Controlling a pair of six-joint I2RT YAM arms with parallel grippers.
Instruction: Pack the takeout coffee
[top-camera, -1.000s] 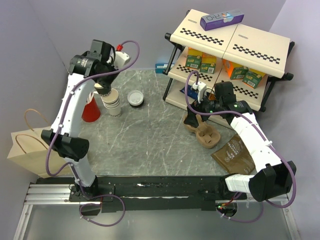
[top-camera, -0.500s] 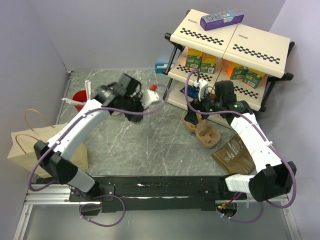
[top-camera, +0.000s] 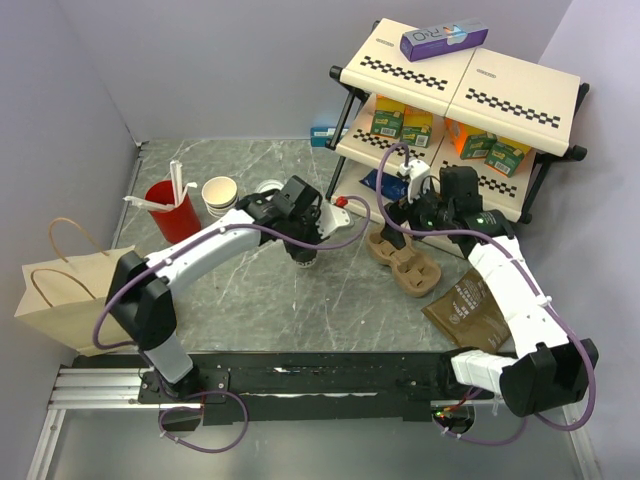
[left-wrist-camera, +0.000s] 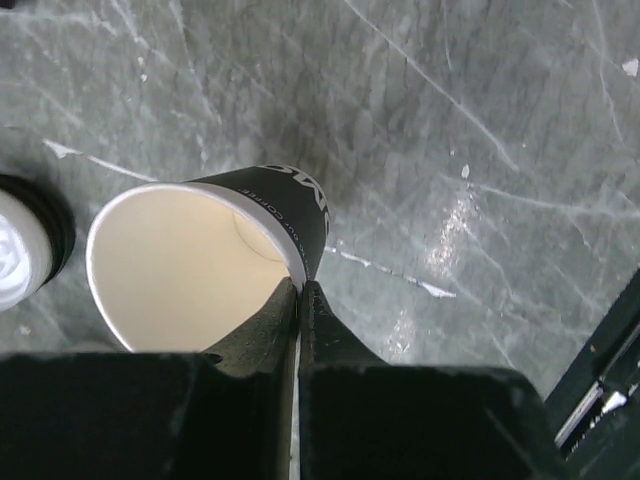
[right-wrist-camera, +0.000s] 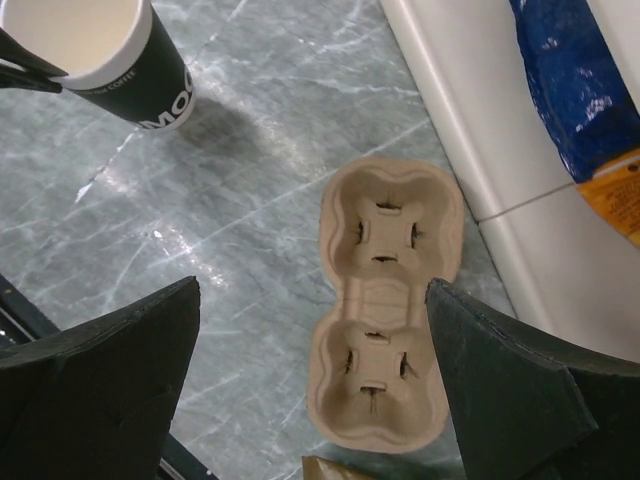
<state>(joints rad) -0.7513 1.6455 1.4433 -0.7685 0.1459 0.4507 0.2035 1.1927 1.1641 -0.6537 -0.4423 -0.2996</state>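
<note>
The left gripper shifts the cup back toward the carrier (right-wrist-camera: 385, 310) next and releases the cup's rim, because bare tabletop clear of the takeout coffee lies that way.
My left gripper (top-camera: 305, 247) is shut on the rim of a lidless black paper cup (left-wrist-camera: 200, 270) with a cream inside, one finger inside and one outside. The cup stands upright at the middle of the table and also shows in the right wrist view (right-wrist-camera: 120, 60). A low stack of cup lids, black with white on top, stands behind my left arm and is partly hidden; it shows at the left edge of the left wrist view (left-wrist-camera: 22, 250). My right gripper (top-camera: 397, 225) is open over a brown pulp cup carrier (right-wrist-camera: 385, 310), whose two wells hold nothing.
A red cup with white sticks (top-camera: 170, 205) and a stack of cream cups (top-camera: 220, 195) stand at the back left. A paper bag (top-camera: 65, 290) sits at the left edge. A brown pouch (top-camera: 470, 305) lies right of the carrier. A shelf (top-camera: 460, 80) holds boxes.
My left arm swung from the cup stack at the back left to the table's middle, carrying the black cup. My right gripper shifted slightly over the carrier.
</note>
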